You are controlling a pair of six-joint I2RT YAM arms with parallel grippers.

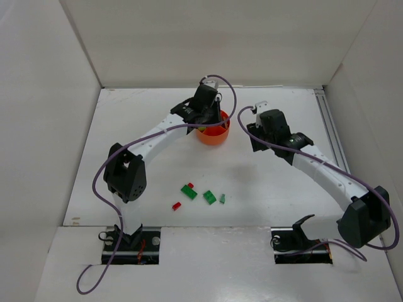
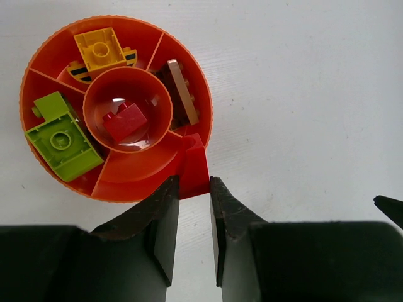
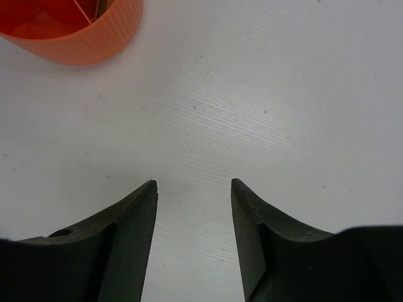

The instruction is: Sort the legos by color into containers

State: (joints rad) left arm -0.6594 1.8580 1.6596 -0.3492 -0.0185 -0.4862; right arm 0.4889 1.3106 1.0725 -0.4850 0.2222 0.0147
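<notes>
A red lego already lies at the central ring (image 2: 128,109), so my left gripper will go left in its wrist view and down over it to release next.
The orange dish (image 1: 213,133) stands at mid-table. In the left wrist view its compartments (image 2: 135,173) hold a yellow lego (image 2: 99,49), a lime lego (image 2: 62,139) and a brown lego (image 2: 179,94). A red lego (image 2: 124,121) lies in the central ring. My left gripper (image 2: 194,179) hangs over the dish's rim, shut on a red lego (image 2: 195,163) at its fingertips. My right gripper (image 3: 194,182) is open and empty over bare table, right of the dish (image 3: 75,38). Green legos (image 1: 189,191) (image 1: 209,197) (image 1: 222,199) and red legos (image 1: 176,206) (image 1: 191,185) lie on the table near the front.
White walls enclose the table at the left, back and right. A rail (image 1: 330,126) runs along the right side. The left arm (image 1: 151,141) reaches from its base across to the dish.
</notes>
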